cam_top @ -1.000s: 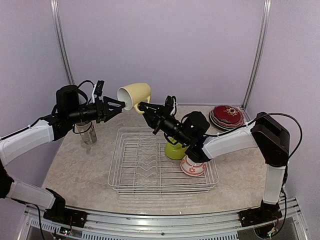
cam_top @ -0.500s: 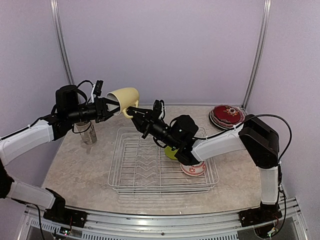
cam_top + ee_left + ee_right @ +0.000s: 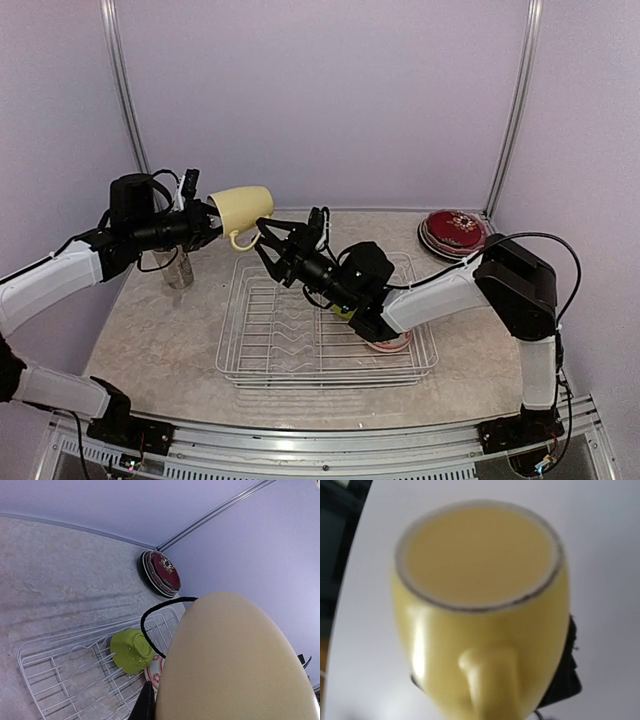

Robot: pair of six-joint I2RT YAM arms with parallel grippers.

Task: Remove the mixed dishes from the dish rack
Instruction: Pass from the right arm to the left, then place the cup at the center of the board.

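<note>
The mug (image 3: 243, 207) comes down next onto the bare tabletop (image 3: 212, 283) beside the tall cup as my left gripper turns to point down. That spot lies clear below my gripper.
The pale yellow mug (image 3: 243, 207) hangs on its side in the air above the back left corner of the dish rack (image 3: 300, 375). My left gripper (image 3: 211, 214) is shut on its rim end. My right gripper (image 3: 265, 243) stands open just right of the mug's handle and grips nothing. In the right wrist view the mug (image 3: 480, 610) fills the frame, handle toward the camera, and my own fingers do not show. The upturned lime-green bowl (image 3: 131, 651) and the small white-and-red bowl (image 3: 156, 672) lie in the rack's right half (image 3: 60, 680).
A stack of plates topped by a dark red patterned one (image 3: 455, 230) sits on the table at the back right, by the wall. A tall cup (image 3: 177, 268) stands left of the rack, partly behind my left arm. My right forearm stretches across the rack.
The mug has passed from right to left: my left gripper closed on its rim end and my right gripper opened off the handle. The mug drifted left and a little lower.
</note>
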